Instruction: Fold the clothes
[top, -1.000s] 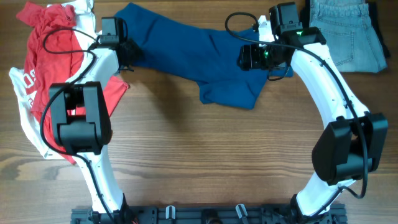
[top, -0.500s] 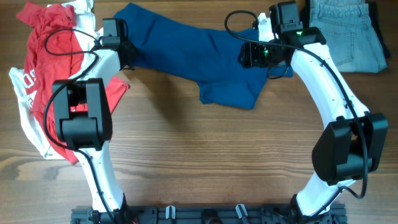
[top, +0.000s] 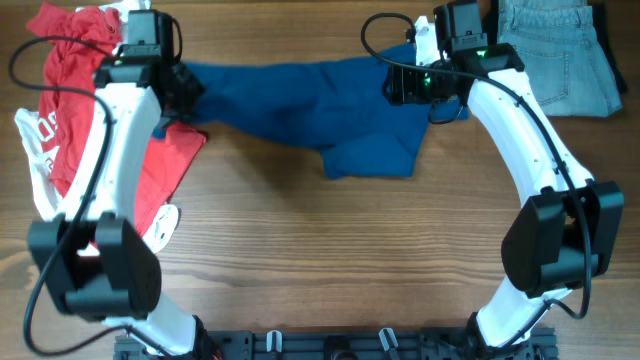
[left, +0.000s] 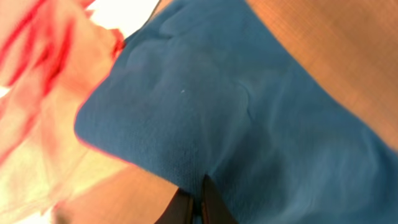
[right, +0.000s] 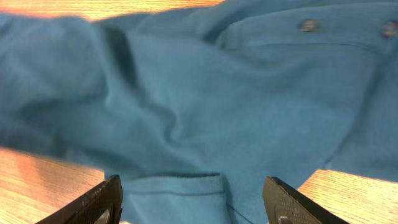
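That hemmed flap still lies unpinched, so my right gripper will pull back and go down onto the near corner of the blue shirt's bunched (top: 393, 165) (right: 210, 202) end.
A blue shirt (top: 300, 95) lies stretched across the back of the table between both arms. My left gripper (top: 188, 85) is shut on its left edge; in the left wrist view the dark fingertips (left: 199, 186) pinch the blue cloth (left: 249, 112) close together. My right gripper (top: 395, 85) hovers over the shirt's right part. Its jaws (right: 193, 182) stand wide apart with a hemmed sleeve or cuff of the shirt (right: 186, 93) lying between them, not pinched. Two buttons show at the top right of that view.
A red and white garment (top: 70, 90) is heaped at the far left, partly under the left arm and touching the shirt's edge (left: 37, 74). Folded light blue jeans (top: 555, 50) lie at the back right corner. Bare wood fills the table's front half.
The left gripper shut on the shirt's left edge and lifted it up and a little left, raising it off the table. The left arm swung outward. The right gripper narrowed slightly and stayed in place.
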